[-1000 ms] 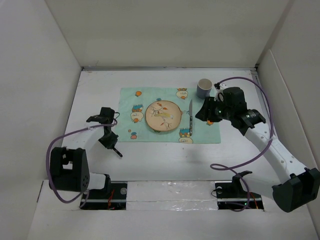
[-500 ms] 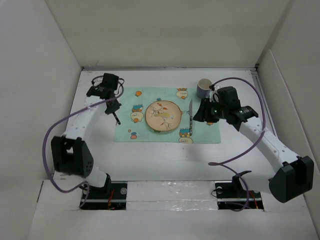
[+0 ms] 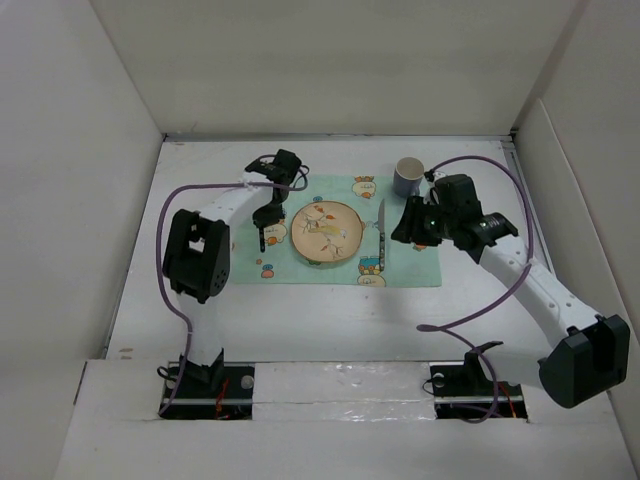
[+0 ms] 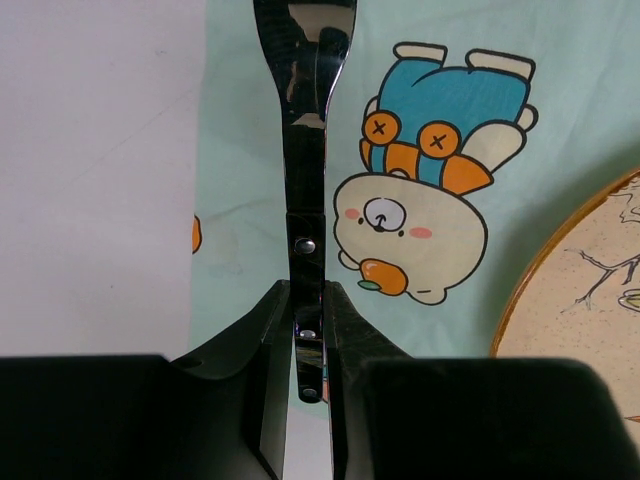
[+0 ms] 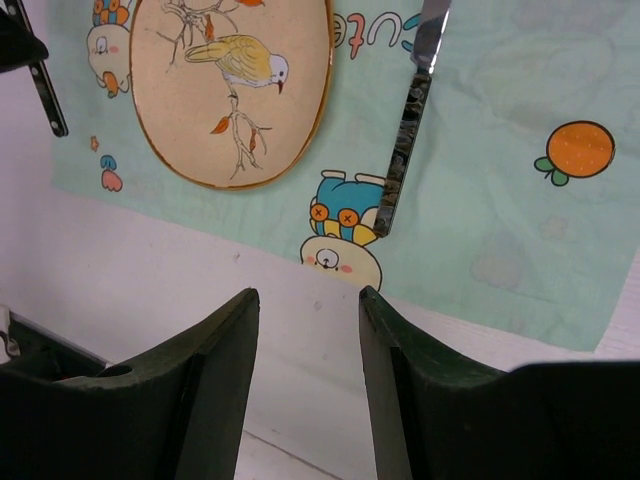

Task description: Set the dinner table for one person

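My left gripper has the utensil. It will carry it down toward the plate next, onto the printed bear (image 3: 275,232) on the mat (image 3: 405,262), across from the knife.
The white dinner table (image 3: 300,310) carries a mint-green cartoon mat (image 3: 405,262). A round bird-printed plate (image 3: 327,232) lies in the mat's middle, and a knife (image 3: 381,232) lies just right of it. My left gripper (image 3: 266,214) is shut on a black-handled metal utensil (image 3: 262,238) and holds it over the mat's left part, beside the plate. In the left wrist view the utensil (image 4: 303,150) runs out from between the jaws (image 4: 308,300), above the mat (image 4: 560,130) and left of the plate (image 4: 590,290). My right gripper (image 3: 405,228) is open and empty over the mat's right part, right of the knife (image 5: 405,140).
A grey cup (image 3: 407,176) stands on the mat's far right corner, close to my right wrist. White walls close the table on the left, back and right. Purple cables loop from both arms.
My left arm has swung from the table's left front, past the far left, to over the mat beside the plate, carrying the utensil. My right arm has barely moved.
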`<state>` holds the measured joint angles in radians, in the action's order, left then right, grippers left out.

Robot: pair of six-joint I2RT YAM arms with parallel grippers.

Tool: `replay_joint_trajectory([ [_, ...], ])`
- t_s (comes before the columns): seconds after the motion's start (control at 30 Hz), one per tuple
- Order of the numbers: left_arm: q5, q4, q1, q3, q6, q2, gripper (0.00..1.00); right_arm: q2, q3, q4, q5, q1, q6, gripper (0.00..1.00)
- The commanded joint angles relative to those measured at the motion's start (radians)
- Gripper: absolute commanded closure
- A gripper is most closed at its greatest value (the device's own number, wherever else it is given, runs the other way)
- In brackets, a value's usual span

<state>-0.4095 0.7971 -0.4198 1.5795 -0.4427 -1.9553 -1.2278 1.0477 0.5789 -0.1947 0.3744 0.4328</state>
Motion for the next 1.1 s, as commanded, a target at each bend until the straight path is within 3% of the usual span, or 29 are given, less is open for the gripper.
replay_joint_trajectory([
  [0.0, -0.060, 0.011, -0.017, 0.030, 0.036, 0.006, 1.00, 0.027, -0.003, 0.006, 0.032, 0.008, 0.018, 0.50],
  [1.07, -0.052, -0.053, -0.065, -0.032, 0.065, -0.145, 0.99, -0.021, 0.003, -0.014, 0.043, -0.011, 0.011, 0.50],
])
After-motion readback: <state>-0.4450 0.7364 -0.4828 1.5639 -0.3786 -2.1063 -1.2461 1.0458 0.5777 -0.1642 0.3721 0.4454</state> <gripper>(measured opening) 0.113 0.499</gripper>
